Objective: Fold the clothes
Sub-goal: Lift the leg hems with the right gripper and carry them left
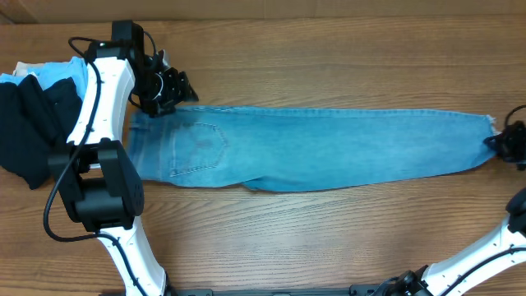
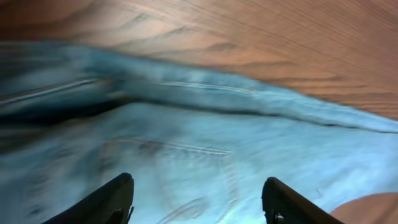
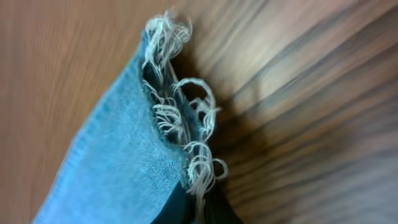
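Observation:
Next, my right gripper carries the hem left in the overhead view, over the outstretched leg, and releases it on the denim (image 2: 199,143) beside the back pocket.
The light blue denim jeans (image 1: 329,148) lie flat and stretched across the table, waist at the left, frayed hems at the right, a stitched back pocket (image 1: 199,146) facing up. My left gripper (image 1: 168,94) hovers at the waistband's far corner. In the left wrist view it (image 2: 199,199) stands open over the denim (image 2: 199,143), both fingers apart with nothing clamped between them. My right gripper (image 1: 497,141) is at the leg end. The right wrist view shows it (image 3: 199,211) shut on the frayed hem (image 3: 180,124) of the jeans (image 3: 118,155).
A black garment (image 1: 33,131) is heaped at the left edge, with a small light blue piece (image 1: 57,74) and a beige one (image 1: 25,66) behind it. Bare wooden tabletop (image 1: 329,238) runs in front of and behind the jeans.

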